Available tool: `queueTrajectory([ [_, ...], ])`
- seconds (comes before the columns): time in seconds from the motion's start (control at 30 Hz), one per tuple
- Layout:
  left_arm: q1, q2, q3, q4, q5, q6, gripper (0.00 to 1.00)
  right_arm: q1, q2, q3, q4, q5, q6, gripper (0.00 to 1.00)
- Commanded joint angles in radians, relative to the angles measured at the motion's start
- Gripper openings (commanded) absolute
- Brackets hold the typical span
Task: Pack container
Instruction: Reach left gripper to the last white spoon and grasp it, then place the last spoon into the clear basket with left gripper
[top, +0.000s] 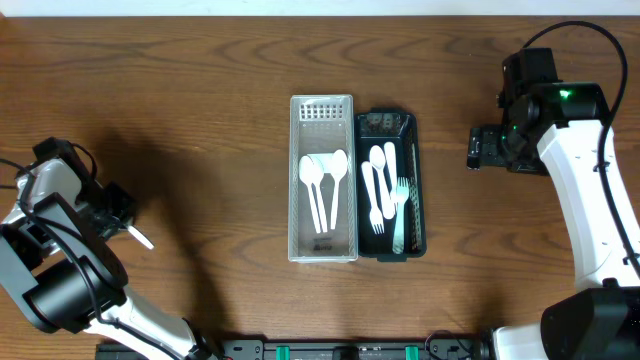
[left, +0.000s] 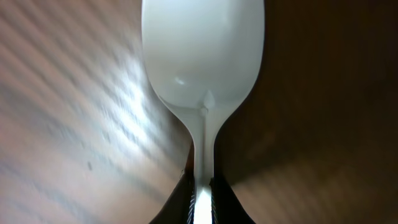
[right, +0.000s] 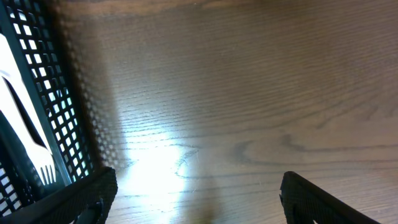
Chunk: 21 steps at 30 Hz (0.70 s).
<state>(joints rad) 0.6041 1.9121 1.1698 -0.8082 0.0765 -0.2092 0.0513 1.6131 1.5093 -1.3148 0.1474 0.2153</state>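
Observation:
I should lift my left gripper, carry it across the table and lower it into the white mesh tray to let go of the spoon, because matching spoons lie there.
My left gripper at the far left of the table is shut on the handle of a white plastic spoon, whose end sticks out in the overhead view. A white mesh tray at the table's middle holds white spoons. Beside it on the right a black mesh tray holds mixed cutlery, including a white fork, a white spoon and a green fork. My right gripper is open and empty over bare wood, just right of the black tray, whose wall and a fork show in the right wrist view.
The wooden table top surrounds both trays. A dark rail runs along the front edge between the arm bases.

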Motion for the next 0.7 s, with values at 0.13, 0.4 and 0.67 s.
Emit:
queueTrajectory([
  [0.13,-0.152,-0.169,0.063,-0.134,0.037,0.016,0.08,-0.009,-0.002,0.001,0.012,0.006,-0.011,0.87],
  [0.4,-0.565,-0.435,0.164,-0.235,0.048,0.021,0.08,-0.009,-0.002,0.001,0.04,0.006,-0.011,0.87],
  [0.67,-0.964,-0.456,0.209,-0.183,0.047,-0.016,0.08,-0.009,-0.002,0.001,0.058,0.006,-0.011,0.88],
])
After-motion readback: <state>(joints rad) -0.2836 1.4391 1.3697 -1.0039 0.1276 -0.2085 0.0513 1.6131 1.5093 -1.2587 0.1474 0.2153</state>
